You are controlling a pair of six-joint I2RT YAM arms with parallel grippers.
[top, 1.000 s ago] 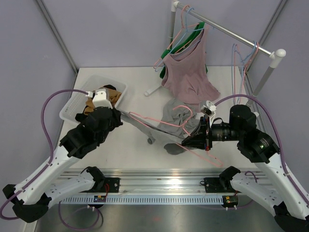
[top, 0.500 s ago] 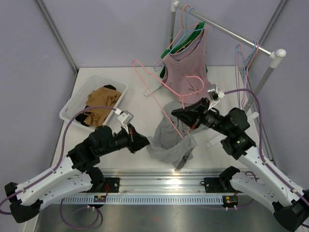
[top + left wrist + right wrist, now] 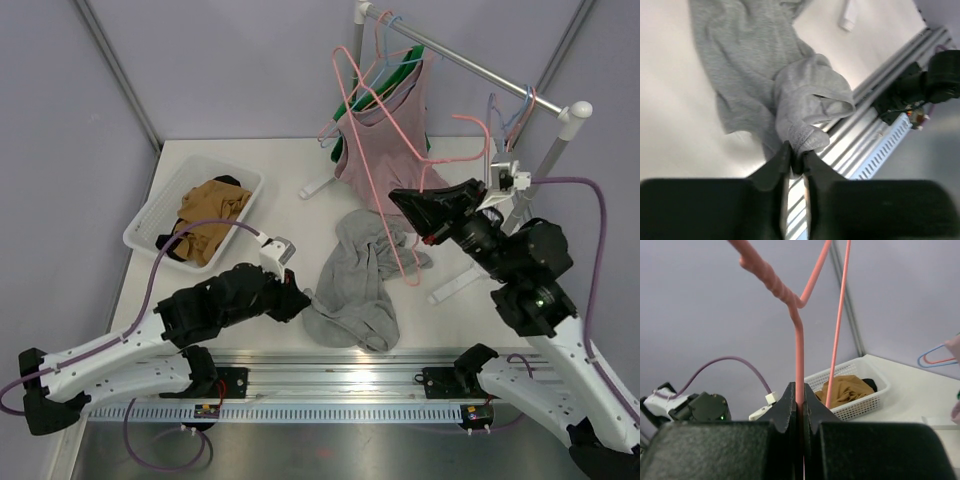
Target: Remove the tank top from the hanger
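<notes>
My right gripper carries the bare hanger (image 3: 403,262) outward onto the rack bar's near end (image 3: 512,83) next and releases it. That end lies outward, to its right in the top view.
The grey tank top (image 3: 358,285) lies crumpled on the table, off the hanger. My left gripper (image 3: 302,301) is shut on its near left edge. In the left wrist view the jaws (image 3: 796,159) pinch a fold of the grey fabric (image 3: 747,75). My right gripper (image 3: 395,198) is shut on the bare pink wire hanger (image 3: 403,262) and holds it raised above the table, near the rack. In the right wrist view the jaws (image 3: 799,394) clamp the pink wire (image 3: 799,347).
A clothes rack (image 3: 470,66) stands at the back right with a mauve tank top (image 3: 385,150) on a blue wire hanger, a green garment behind it, and several empty wire hangers (image 3: 508,125). A white basket (image 3: 150,216) with brown clothes sits at the back left, also in the right wrist view (image 3: 875,396).
My right gripper has lifted the pink hanger up and to the right, clear of the grey top. The top has dropped flat onto the table, with my left gripper still holding its edge.
</notes>
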